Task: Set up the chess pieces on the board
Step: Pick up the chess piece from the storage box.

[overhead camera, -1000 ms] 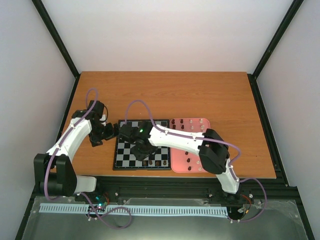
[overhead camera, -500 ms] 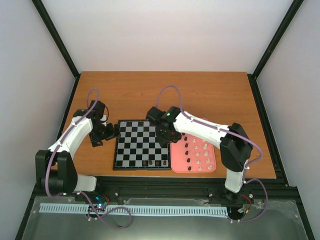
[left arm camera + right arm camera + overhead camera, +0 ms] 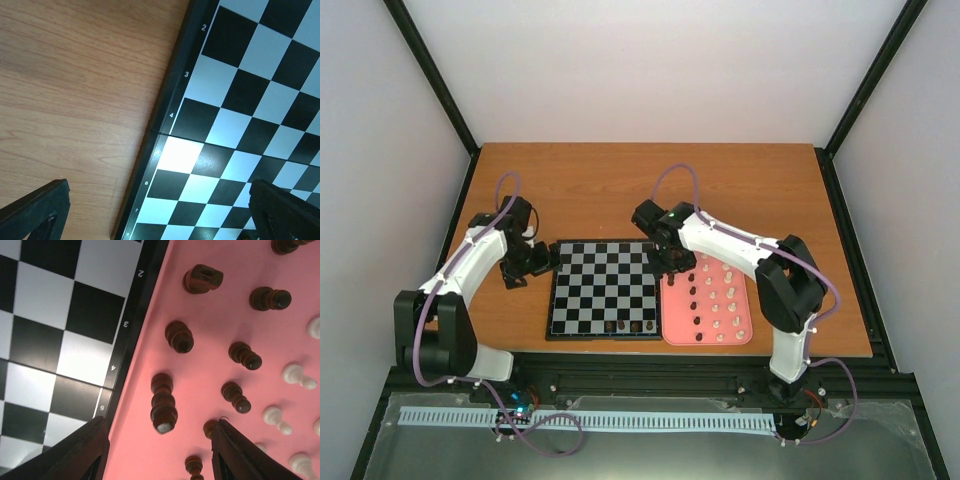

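Observation:
My right gripper lowers to the tall dark piece's upper part (image 3: 163,416) next and closes around it, since the piece already stands lined up between the open fingers.
The board (image 3: 590,285) lies between my arms, with a few dark chess pieces (image 3: 630,326) on its near row. The pink tray (image 3: 745,337) beside its right edge holds dark pieces (image 3: 694,300) and cream-white ones (image 3: 725,300). My right gripper (image 3: 672,262) hangs open over the tray's far left part. In the right wrist view the gripper (image 3: 162,452) frames a tall dark piece (image 3: 163,405) standing on the tray (image 3: 210,300), untouched. My left gripper (image 3: 548,260) is open over the board's left edge (image 3: 165,115), with nothing between its fingers (image 3: 35,210).
Bare wooden table (image 3: 650,185) stretches behind the board and to both sides. In the right wrist view the board's black border (image 3: 132,325) runs along the tray's left side. Several dark pieces (image 3: 202,279) and white pawns (image 3: 295,375) stand close together on the tray.
My right arm swung from over the board's near middle to the tray's far left, and its jaws opened wider. The left arm barely moved.

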Available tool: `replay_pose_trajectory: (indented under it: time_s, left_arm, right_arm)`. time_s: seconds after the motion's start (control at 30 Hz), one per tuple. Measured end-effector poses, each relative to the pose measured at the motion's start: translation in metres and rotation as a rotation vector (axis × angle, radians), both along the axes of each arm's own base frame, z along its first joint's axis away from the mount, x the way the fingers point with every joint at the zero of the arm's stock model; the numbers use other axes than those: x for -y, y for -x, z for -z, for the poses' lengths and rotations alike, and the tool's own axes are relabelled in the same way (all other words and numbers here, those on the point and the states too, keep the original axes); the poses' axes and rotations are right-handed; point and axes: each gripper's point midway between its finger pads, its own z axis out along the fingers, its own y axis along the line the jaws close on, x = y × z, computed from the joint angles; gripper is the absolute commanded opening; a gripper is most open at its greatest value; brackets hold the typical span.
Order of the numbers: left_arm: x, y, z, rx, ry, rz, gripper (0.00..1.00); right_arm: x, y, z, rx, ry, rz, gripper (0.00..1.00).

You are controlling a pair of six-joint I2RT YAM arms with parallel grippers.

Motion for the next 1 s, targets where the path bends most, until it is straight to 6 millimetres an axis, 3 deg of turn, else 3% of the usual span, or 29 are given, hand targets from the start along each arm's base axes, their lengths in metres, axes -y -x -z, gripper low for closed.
replay_pose_trajectory:
  time_s: [0.5,0.77,1.0]
  left_arm:
    - [0.0,-0.005,0.004,-0.015,-0.002,0.0,1.0]
    - [0.0,-0.008,0.003,-0.01,-0.005,0.0,1.0]
    - [0.0,-0.008,0.005,-0.015,-0.005,0.0,1.0]
  right_arm:
    - [0.003,-0.006,0.025,-0.049,-0.004,-0.028,0.46]
    - [0.004,-0.004,0.037,-0.072,0.006,-0.035,0.35]
    - [0.004,-0.003,0.04,-0.079,0.008,-0.034,0.18]
